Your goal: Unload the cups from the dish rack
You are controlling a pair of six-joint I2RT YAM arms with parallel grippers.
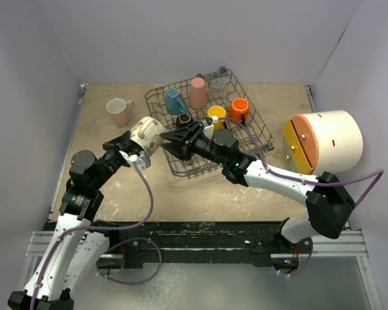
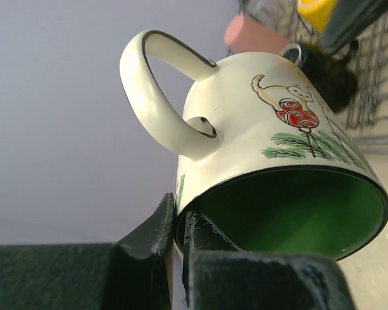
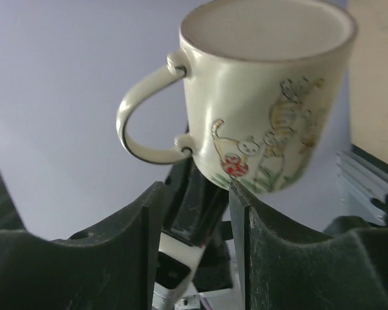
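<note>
My left gripper holds the cream mug and will next swing to its left in the top view, lower it and release, as bare tabletop [image 1: 96,124] beside the pale pink mug lies below.
My left gripper [image 1: 134,146] is shut on the rim of the cream mug [image 1: 147,134], with one finger inside its green interior [image 2: 291,213] and one outside, and holds it tilted in the air left of the dish rack [image 1: 258,132]. My right gripper [image 1: 168,143] is open and empty, and its fingertips point at the mug [image 3: 265,97] from the right, close to it. In the rack stand the blue cup [image 1: 176,101], the tall pink tumbler [image 1: 197,92], the clear glass [image 1: 218,81], the yellow cup [image 1: 216,113], the orange cup [image 1: 239,108] and the black cup [image 1: 184,120].
A pale pink mug [image 1: 119,111] stands on the table at the back left. A big white cylinder with an orange end [image 1: 326,142] lies at the right. Walls enclose the table on three sides.
</note>
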